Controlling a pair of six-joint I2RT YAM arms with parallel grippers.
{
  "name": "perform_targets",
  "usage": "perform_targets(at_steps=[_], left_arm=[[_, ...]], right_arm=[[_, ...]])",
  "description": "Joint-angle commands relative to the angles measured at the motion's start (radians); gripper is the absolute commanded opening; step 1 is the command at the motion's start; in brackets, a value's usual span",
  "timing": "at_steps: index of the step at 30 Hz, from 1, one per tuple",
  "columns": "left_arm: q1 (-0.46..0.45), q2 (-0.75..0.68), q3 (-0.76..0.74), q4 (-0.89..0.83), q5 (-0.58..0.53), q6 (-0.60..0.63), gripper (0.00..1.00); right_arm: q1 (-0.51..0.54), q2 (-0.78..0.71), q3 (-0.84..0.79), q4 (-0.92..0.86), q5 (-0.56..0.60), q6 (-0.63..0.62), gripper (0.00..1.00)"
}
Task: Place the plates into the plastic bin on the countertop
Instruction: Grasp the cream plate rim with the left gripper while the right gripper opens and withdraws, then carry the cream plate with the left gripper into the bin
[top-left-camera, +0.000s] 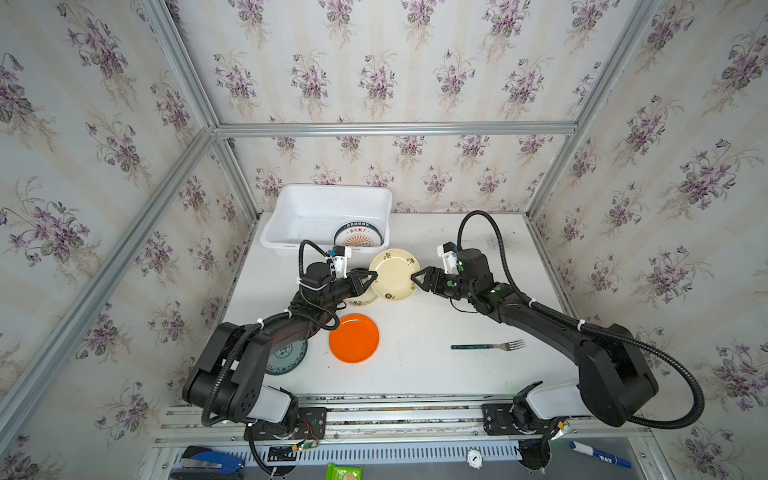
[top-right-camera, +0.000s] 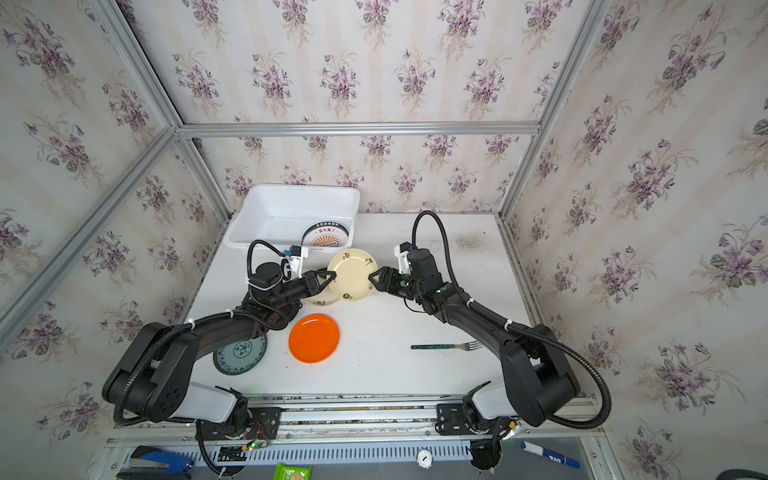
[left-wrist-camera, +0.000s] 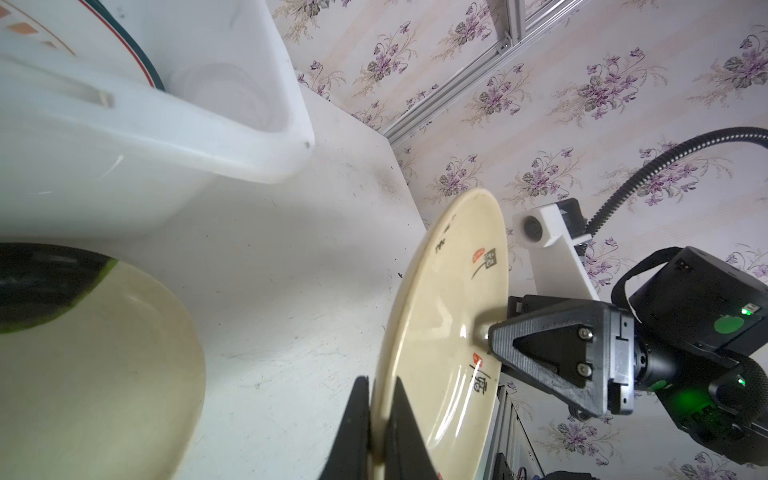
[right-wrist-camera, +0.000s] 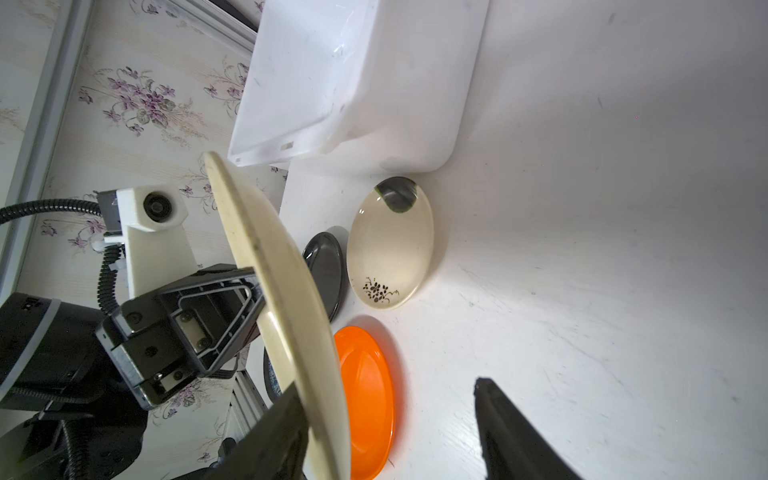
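I need to lift my left gripper outward over the bin (top-left-camera: 291, 195), then lower the cream plate and let it go onto the sunburst plate (top-left-camera: 358, 239), because that plate leans outward of my gripper.
A cream plate (top-left-camera: 394, 273) (top-right-camera: 352, 274) hangs tilted above the countertop (top-left-camera: 436, 374), just in front of the plastic bin (top-left-camera: 291, 195) (top-right-camera: 257, 195). My left gripper (top-left-camera: 374, 275) (left-wrist-camera: 380, 380) is shut on its left rim. At the opposite rim, my right gripper (top-left-camera: 413, 277) (right-wrist-camera: 386, 384) is open, one finger against the plate's edge (right-wrist-camera: 324, 415). A sunburst plate (top-left-camera: 358, 239) leans inside the bin. On the countertop lie an orange plate (top-left-camera: 354, 338) (right-wrist-camera: 370, 399), a teal-ringed plate (top-left-camera: 289, 357) half under my left arm, a second cream plate (right-wrist-camera: 388, 249) and a black plate (right-wrist-camera: 326, 270).
A dark-handled fork (top-left-camera: 486, 345) lies on the right part of the countertop, in front of my right arm. Aluminium framing and flowered walls close in the back and both sides. Tools lie on the shelf below the front rail (top-left-camera: 374, 415).
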Motion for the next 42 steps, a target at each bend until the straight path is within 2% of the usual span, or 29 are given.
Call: perform_targets(at_steps=[1, 11, 16, 25, 31, 36, 42], left_arm=[[0.0, -0.016, 0.029, -0.078, -0.034, 0.043, 0.0], [0.0, -0.067, 0.145, -0.272, -0.139, 0.103, 0.0], [0.012, -0.06, 0.249, -0.352, -0.189, 0.146, 0.0], [0.106, 0.006, 0.434, -0.4, -0.252, 0.135, 0.02], [0.188, 0.101, 0.585, -0.458, -0.298, 0.174, 0.05], [0.252, 0.245, 0.737, -0.576, -0.316, 0.2, 0.05], [0.275, 0.407, 0.896, -0.739, -0.329, 0.216, 0.06]], right_arm=[[0.001, -0.038, -0.018, 0.021, 0.057, -0.068, 0.66], [0.001, -0.206, -0.098, -0.067, 0.234, -0.243, 0.68], [0.001, -0.292, -0.169, -0.041, 0.3, -0.273, 0.79], [0.001, -0.327, -0.197, -0.028, 0.312, -0.333, 0.84], [0.001, -0.336, -0.227, 0.02, 0.311, -0.34, 0.85], [0.001, -0.336, -0.264, 0.062, 0.331, -0.31, 0.84], [0.001, -0.33, -0.274, 0.05, 0.341, -0.301, 0.84]])
